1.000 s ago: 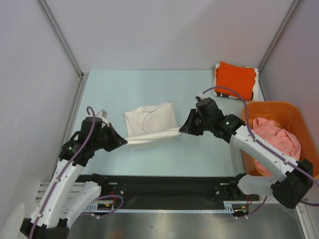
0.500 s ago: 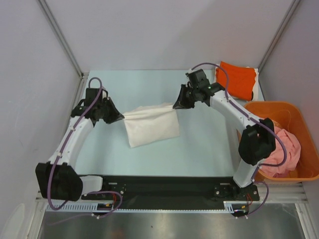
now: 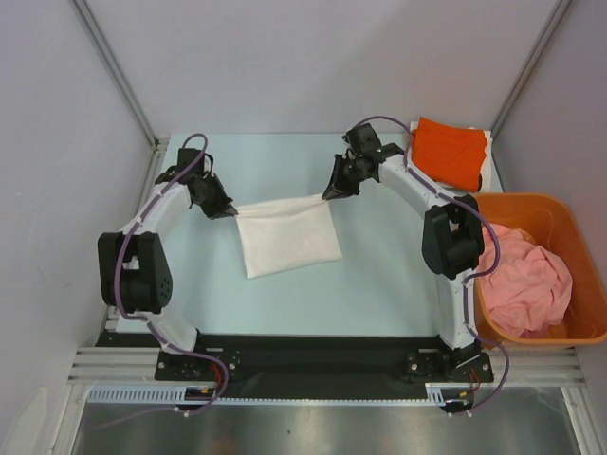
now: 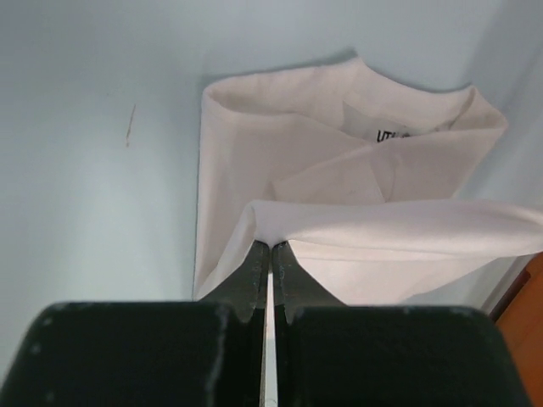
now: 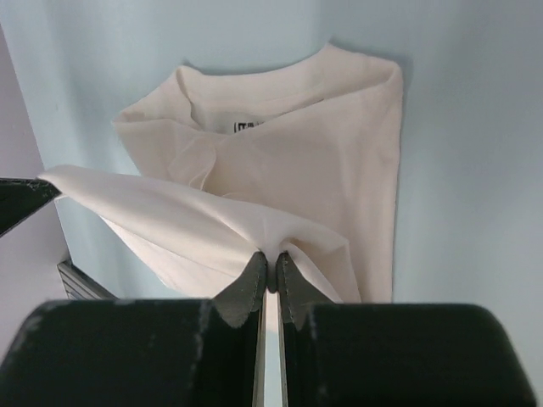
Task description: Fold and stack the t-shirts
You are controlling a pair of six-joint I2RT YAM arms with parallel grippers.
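Next, my right gripper moves outward and down to release the t-shirt's raised edge over the shoulder point(image 5: 366, 85) beside the collar. The shoulder lies uncovered below and outward of the gripper.
A white t-shirt point(image 3: 287, 237) lies partly folded in the middle of the table, its far edge lifted and stretched between both grippers. My left gripper point(image 3: 228, 210) is shut on the far left corner of that white t-shirt point(image 4: 356, 229). My right gripper point(image 3: 329, 192) is shut on its far right corner point(image 5: 280, 170). The collar with its label shows below the raised edge in both wrist views. A folded orange t-shirt point(image 3: 450, 150) rests at the back right. A pink t-shirt point(image 3: 524, 280) is bunched in the basket.
An orange plastic basket point(image 3: 579, 237) stands at the right edge of the table. The folded orange shirt lies on a white cloth point(image 3: 487, 166) in the back right corner. Grey walls enclose the table on three sides.
Both grippers have carried the white shirt's edge from the near side over to the far side, folding the cloth over itself. Both arms now reach far out.
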